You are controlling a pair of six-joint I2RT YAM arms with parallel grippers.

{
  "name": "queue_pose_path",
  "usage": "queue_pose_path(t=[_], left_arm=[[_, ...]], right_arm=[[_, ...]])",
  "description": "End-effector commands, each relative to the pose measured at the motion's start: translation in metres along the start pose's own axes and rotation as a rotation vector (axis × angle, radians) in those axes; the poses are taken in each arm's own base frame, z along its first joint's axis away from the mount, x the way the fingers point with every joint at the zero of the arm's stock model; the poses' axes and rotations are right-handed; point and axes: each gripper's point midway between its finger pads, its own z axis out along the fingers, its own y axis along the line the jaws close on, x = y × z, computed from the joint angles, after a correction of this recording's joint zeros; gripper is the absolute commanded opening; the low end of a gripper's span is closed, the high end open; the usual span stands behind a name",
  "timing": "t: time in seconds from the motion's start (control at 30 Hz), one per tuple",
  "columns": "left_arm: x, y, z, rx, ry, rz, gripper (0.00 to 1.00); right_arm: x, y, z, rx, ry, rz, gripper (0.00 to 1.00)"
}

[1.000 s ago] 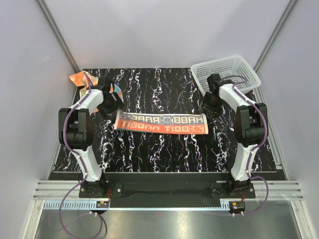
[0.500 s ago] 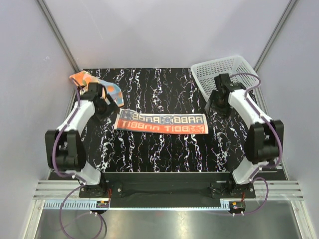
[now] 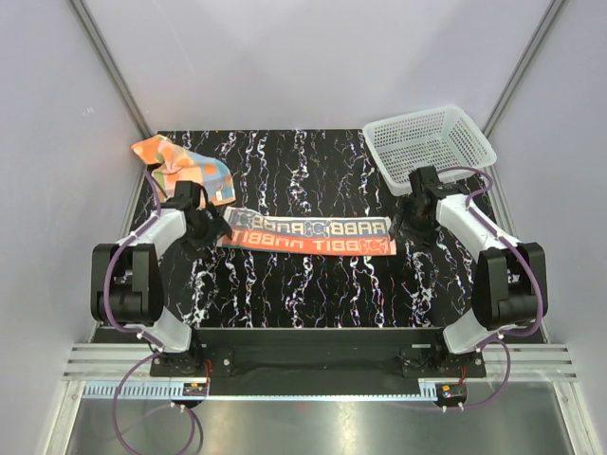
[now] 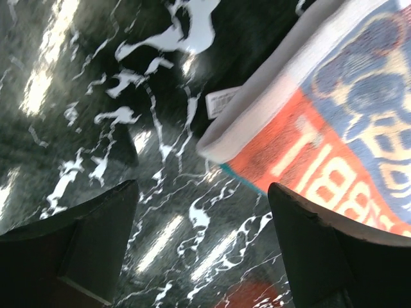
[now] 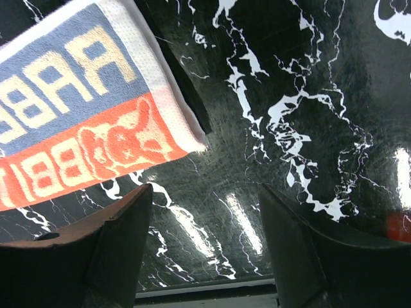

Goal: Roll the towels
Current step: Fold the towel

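Note:
My right gripper's fingers have only table between them and the towel's orange near corner at this end (image 3: 392,252) (image 5: 191,145) lies below, so next I need to lower them until they are on both sides of that corner.
The orange and blue-grey RABBIT towel (image 3: 305,234) lies flat on the black marbled table (image 3: 303,294) as a long folded strip, lettering up. The orange patched towel (image 3: 180,166) sits crumpled at the back left corner. My left gripper (image 3: 207,228) hovers low at the strip's left end, open; in the left wrist view the towel's corner (image 4: 308,128) lies just ahead of the empty gap of that gripper (image 4: 202,237). My right gripper (image 3: 410,221) stands open at the strip's right end; the right wrist view shows the towel's end (image 5: 83,128) ahead and left of the gripper (image 5: 205,237), with only table between the fingers.
A white plastic mesh basket (image 3: 429,142) stands at the back right corner, just behind the right arm. Grey walls close in the table on the left, right and back. A small white label (image 4: 221,101) sticks out at the towel's left end.
Both arms swung toward the near side and lowered to the two ends of the RABBIT towel. The left gripper left the orange towel, which now shows more but is still partly hidden by the left arm.

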Motion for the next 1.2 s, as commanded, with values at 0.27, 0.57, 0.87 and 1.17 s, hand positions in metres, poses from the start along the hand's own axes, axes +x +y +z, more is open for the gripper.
queue_pose_path(t=[0.27, 0.57, 0.87, 1.17], left_arm=[[-0.018, -0.017, 0.028, 0.027, -0.007, -0.026, 0.77], [-0.021, -0.017, 0.032, 0.012, -0.005, -0.027, 0.22], [-0.020, 0.000, 0.002, -0.034, -0.062, -0.007, 0.00], [0.006, 0.017, -0.012, -0.041, -0.029, 0.026, 0.32]], right_arm=[[-0.004, 0.006, 0.000, -0.048, -0.037, -0.021, 0.73], [0.006, -0.002, 0.007, -0.036, -0.025, -0.034, 0.72], [0.017, -0.005, 0.010, -0.048, -0.010, -0.022, 0.72], [0.037, 0.036, 0.004, -0.334, 0.027, 0.061, 0.71]])
